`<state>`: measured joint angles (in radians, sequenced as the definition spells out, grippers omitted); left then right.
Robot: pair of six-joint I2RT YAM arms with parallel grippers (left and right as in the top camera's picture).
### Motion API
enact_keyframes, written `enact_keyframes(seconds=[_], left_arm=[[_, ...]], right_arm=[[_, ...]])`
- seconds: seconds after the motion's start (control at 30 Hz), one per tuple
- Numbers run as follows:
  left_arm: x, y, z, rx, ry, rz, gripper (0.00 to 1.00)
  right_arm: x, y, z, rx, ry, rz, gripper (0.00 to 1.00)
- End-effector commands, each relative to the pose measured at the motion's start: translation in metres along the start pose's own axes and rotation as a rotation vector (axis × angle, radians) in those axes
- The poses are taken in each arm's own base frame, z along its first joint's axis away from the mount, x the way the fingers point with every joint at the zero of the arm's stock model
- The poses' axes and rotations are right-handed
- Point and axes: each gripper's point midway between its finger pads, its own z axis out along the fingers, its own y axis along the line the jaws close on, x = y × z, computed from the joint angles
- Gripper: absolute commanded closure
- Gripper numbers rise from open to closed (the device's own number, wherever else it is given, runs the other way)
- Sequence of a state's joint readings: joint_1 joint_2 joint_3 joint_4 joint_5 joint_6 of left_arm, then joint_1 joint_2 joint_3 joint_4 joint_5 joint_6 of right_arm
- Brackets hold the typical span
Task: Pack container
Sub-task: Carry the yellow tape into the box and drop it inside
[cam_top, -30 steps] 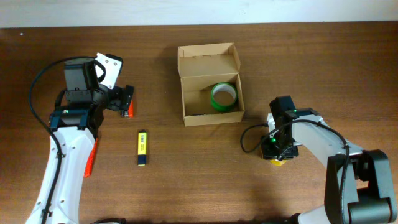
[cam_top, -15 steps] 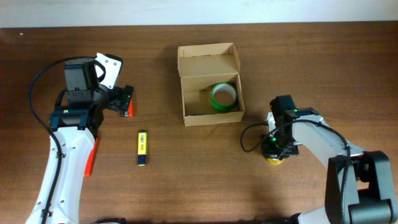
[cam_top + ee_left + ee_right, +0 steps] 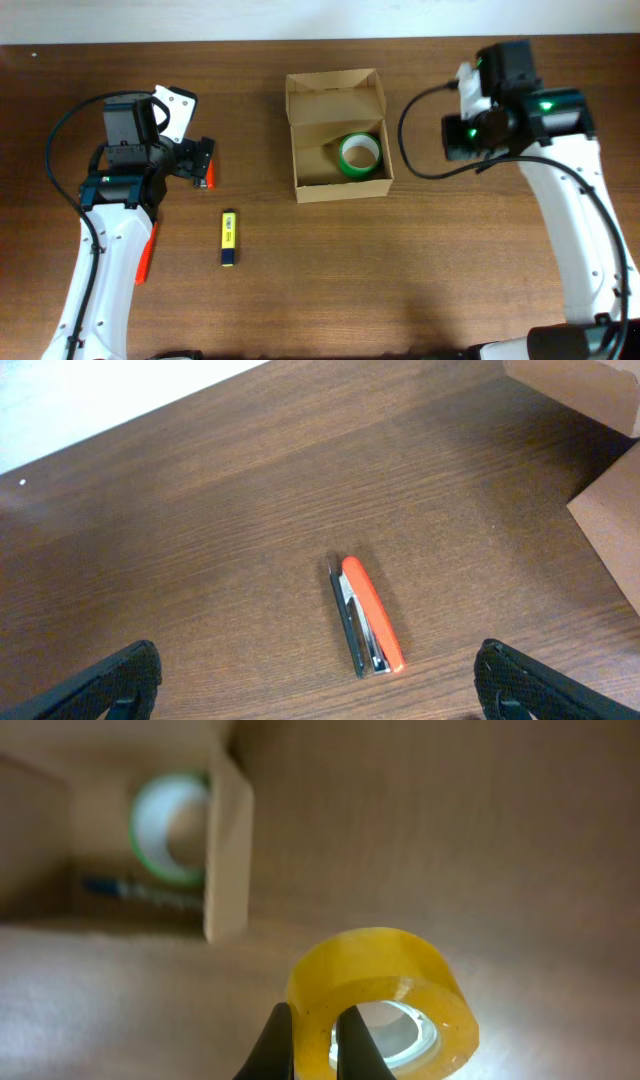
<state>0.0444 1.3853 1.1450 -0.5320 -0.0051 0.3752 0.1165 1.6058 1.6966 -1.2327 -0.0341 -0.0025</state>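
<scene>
My right gripper moves over the open container (image 3: 340, 188) next, turning, and lowers the yellow roll into the empty middle of the green tape roll.
The tan cardboard container (image 3: 340, 188) stands open at the table's middle back, lid flap (image 3: 335, 95) up, with a green tape roll (image 3: 359, 153) inside. My right gripper (image 3: 458, 137) hovers just right of the container, shut on a yellow tape roll (image 3: 385, 990). In the blurred right wrist view its fingers (image 3: 315, 1042) pinch the roll's wall, with the container's wall (image 3: 228, 850) and the green roll (image 3: 170, 825) to the left. My left gripper (image 3: 203, 162) is open over an orange stapler (image 3: 365, 615), its fingers (image 3: 320, 685) wide apart and empty.
A yellow marker (image 3: 229, 238) lies on the table left of the container. An orange pen-like object (image 3: 146, 255) lies partly under my left arm. The table's back edge meets a white wall.
My right arm has lifted off the table at the front right and swung up and back to beside the container, carrying the yellow tape roll. The left arm has not moved.
</scene>
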Motion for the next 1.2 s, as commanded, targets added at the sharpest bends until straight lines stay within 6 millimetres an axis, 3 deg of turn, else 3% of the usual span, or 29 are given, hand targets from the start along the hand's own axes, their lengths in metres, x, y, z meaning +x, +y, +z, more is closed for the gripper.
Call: enact_keyframes(seconds=[0.0, 0.13, 0.27, 0.43, 0.57, 0.67, 0.8, 1.03, 1.17], left_arm=[[-0.003, 0.004, 0.000, -0.008, -0.004, 0.010, 0.00], [-0.003, 0.004, 0.000, -0.008, -0.003, 0.010, 0.01], [-0.003, 0.004, 0.000, -0.008, -0.003, 0.010, 0.00], [-0.003, 0.004, 0.000, -0.008, -0.003, 0.010, 0.00], [-0.003, 0.004, 0.000, -0.008, -0.003, 0.010, 0.00], [-0.003, 0.004, 0.000, -0.008, -0.004, 0.010, 0.00], [-0.003, 0.003, 0.000, -0.007, -0.003, 0.009, 0.00], [-0.003, 0.004, 0.000, -0.008, -0.004, 0.009, 0.00], [-0.003, 0.003, 0.000, -0.007, -0.004, 0.009, 0.01]], right_arm=[[-0.033, -0.004, -0.020, 0.018, -0.090, -0.068, 0.97], [-0.056, 0.011, 0.008, -0.045, -0.032, -0.169, 0.96], [-0.063, 0.043, 0.044, -0.080, 0.019, -0.329, 0.96], [-0.047, 0.097, 0.071, -0.133, 0.093, -0.469, 0.96], [-0.026, 0.126, 0.087, -0.144, 0.168, -0.587, 0.96], [-0.010, 0.133, 0.107, -0.149, 0.248, -0.633, 0.96], [-0.006, 0.134, 0.127, -0.153, 0.283, -0.648, 0.96], [-0.006, 0.138, 0.153, -0.165, 0.289, -0.672, 0.97], [-0.018, 0.142, 0.158, -0.164, 0.235, -0.690, 0.97]])
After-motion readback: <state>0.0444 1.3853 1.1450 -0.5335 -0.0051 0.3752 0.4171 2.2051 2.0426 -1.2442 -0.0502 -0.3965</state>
